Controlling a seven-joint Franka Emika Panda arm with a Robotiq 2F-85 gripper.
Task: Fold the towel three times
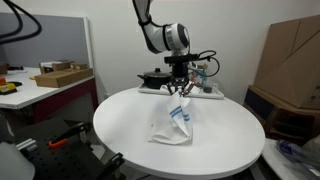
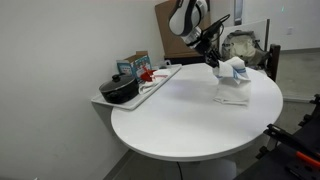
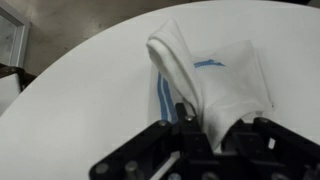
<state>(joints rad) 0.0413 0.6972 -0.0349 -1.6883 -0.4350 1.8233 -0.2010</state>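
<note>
My gripper should next move the raised part down and away from the tray, over the lying part of the towel, and open, because the raised part hangs above the table.
A white towel with blue stripes [image 1: 175,122] lies partly on the round white table [image 1: 120,125] and is lifted at one end. My gripper [image 1: 181,92] is shut on the raised part of the towel and holds it above the table. In an exterior view the towel [image 2: 234,80] hangs from the gripper [image 2: 216,58] near the table's far side. In the wrist view the towel [image 3: 215,80] runs up between my fingers [image 3: 212,128], its blue stripes showing at the left.
A tray [image 2: 160,82] at the table's edge holds a black pan [image 2: 120,90] and a small box [image 2: 134,66]. Cardboard boxes [image 1: 290,60] stand behind the table. A desk with a box [image 1: 60,74] stands to one side.
</note>
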